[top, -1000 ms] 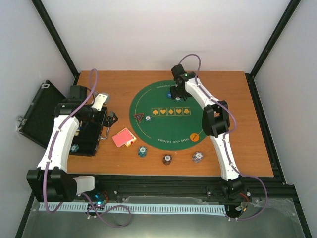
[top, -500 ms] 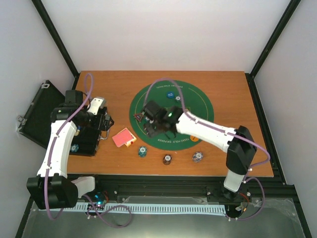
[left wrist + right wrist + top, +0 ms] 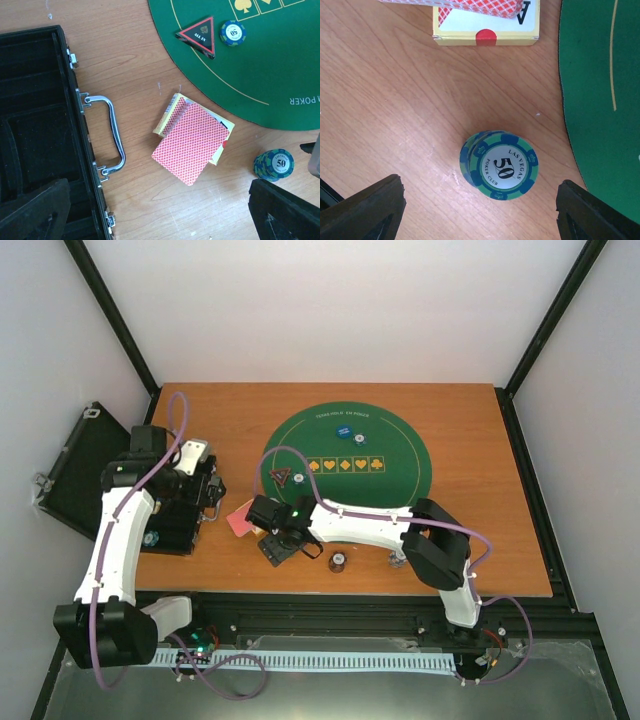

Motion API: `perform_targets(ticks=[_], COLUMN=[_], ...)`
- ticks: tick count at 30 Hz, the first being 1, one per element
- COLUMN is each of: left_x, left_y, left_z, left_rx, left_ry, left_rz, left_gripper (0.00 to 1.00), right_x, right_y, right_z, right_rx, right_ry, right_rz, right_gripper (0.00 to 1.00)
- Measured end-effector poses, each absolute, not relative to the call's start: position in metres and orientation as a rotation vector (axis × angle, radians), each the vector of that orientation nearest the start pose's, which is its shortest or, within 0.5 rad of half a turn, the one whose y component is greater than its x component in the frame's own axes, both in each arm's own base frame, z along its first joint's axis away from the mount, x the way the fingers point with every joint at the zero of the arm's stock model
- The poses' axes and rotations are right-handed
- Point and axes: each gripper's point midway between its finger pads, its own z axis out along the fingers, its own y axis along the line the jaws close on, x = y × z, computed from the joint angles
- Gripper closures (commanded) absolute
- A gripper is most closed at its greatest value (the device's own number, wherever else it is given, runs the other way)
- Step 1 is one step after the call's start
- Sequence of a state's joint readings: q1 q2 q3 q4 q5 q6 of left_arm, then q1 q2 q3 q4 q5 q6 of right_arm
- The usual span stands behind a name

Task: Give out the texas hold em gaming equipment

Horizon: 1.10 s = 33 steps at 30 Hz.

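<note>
My right gripper is above the stack of green-and-blue poker chips [image 3: 500, 165], with the stack still below its open fingers, so I will lower it over the stack and close on the stack's sides.
A stack of green-and-blue poker chips [image 3: 500, 165] marked 50 stands on the wood just left of the green felt mat [image 3: 600, 75]. My right gripper [image 3: 479, 200] hangs open above it, one finger on each side and not touching. Red-backed playing cards [image 3: 192, 145] lie in a neat stack on a yellow card box [image 3: 485, 30]. My left gripper [image 3: 160, 210] is open over bare wood between the cards and the black case [image 3: 35, 125]. A black red-edged triangle marker [image 3: 200, 36] and a single chip [image 3: 233, 32] sit on the felt. From above, my right gripper [image 3: 280, 545] hides the stack.
The open case has a metal handle [image 3: 112, 130] on the side facing the cards. A blue button disc [image 3: 343, 432] and a chip [image 3: 360, 440] lie at the felt's far side. Two more chip stacks [image 3: 338, 561] [image 3: 397, 558] stand near the table's front edge, under my right arm.
My right arm has swung from the felt's far side across to the near left, over the chip stack beside the cards, with its jaws widening. The left arm has barely moved.
</note>
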<state>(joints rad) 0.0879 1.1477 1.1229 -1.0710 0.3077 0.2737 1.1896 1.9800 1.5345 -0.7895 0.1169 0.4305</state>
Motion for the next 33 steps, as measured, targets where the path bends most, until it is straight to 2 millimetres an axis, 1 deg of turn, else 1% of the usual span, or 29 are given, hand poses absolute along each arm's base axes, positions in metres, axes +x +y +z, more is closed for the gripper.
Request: perform_targets(ticks=[4, 9, 13, 17, 24, 33], left_x=[0.268, 0.266, 0.267, 0.268, 0.268, 0.267], left_y=[-0.029, -0.029, -0.029, -0.028, -0.026, -0.024], left_z=[0.199, 0.198, 0.197, 0.195, 0.196, 0.197], left_rx=[0.342, 0.342, 0.345, 0.354, 0.361, 0.36], left_ry=[2.572, 2.574, 2.57, 2.567, 2.563, 2.56], left_rz=[-0.283, -0.284, -0.282, -0.272, -0.246, -0.231], left_gripper=[0.0, 0.0, 0.0, 0.0, 0.0, 0.0], right_x=[0.19, 0.195, 0.2, 0.201, 0.202, 0.205], right_y=[0.412, 0.411, 0.411, 0.411, 0.415, 0.414], right_z=[0.071, 0.069, 0.058, 0.047, 0.046, 0.043], right_rx=[-1.011, -0.996, -0.985, -0.99, -0.989, -0.982], right_ry=[2.633, 2.641, 2.665, 2.689, 2.69, 2.695], right_rz=[0.227, 0.232, 0.236, 0.239, 0.268, 0.277], right_gripper=[0.18, 0.22, 0.26, 0.3, 0.42, 0.42])
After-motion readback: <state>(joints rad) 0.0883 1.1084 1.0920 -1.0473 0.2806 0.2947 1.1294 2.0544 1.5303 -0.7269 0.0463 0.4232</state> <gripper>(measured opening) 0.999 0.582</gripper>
